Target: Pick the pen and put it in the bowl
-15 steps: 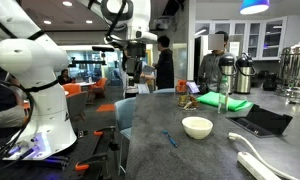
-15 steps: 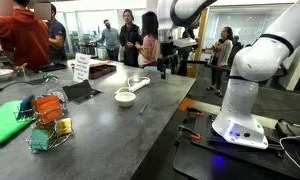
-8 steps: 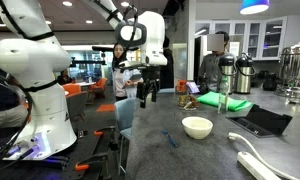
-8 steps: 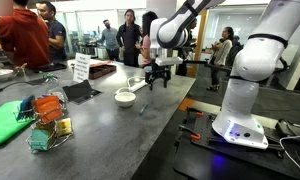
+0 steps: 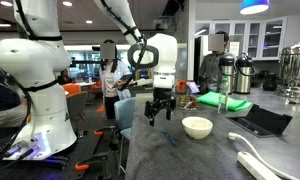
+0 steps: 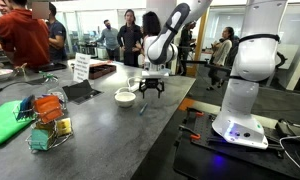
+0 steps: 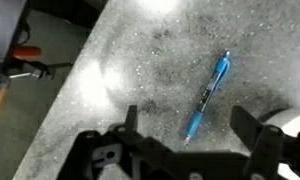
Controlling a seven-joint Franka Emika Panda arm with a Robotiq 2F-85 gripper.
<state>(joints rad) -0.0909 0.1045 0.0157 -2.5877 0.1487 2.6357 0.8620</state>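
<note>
I will lower my gripper next onto the pen's blue end (image 5: 174,143) (image 7: 194,126) opposite its clip and turn my fingers on the way, because the pen lies at a slant between them.
The blue pen (image 7: 207,96) lies flat on the dark speckled counter, seen in the wrist view between and beyond my two fingers. It also shows as a thin blue line in both exterior views (image 5: 171,140) (image 6: 143,107). The cream-white bowl (image 5: 197,127) (image 6: 125,97) stands on the counter beside the pen; its rim shows at the right edge of the wrist view (image 7: 294,122). My gripper (image 5: 158,113) (image 6: 151,90) (image 7: 186,128) hangs open and empty a little above the pen, fingers pointing down.
A white cable and power strip (image 5: 258,160) lie at the counter's near edge. A black tablet (image 5: 260,121), a green cloth (image 5: 228,104) and flasks (image 5: 234,72) stand behind the bowl. A wire basket (image 6: 48,122) sits further along. People stand behind.
The arm has swung down and across from high behind the counter. The gripper now hangs low over the pen, next to the bowl. The pen and bowl have not moved.
</note>
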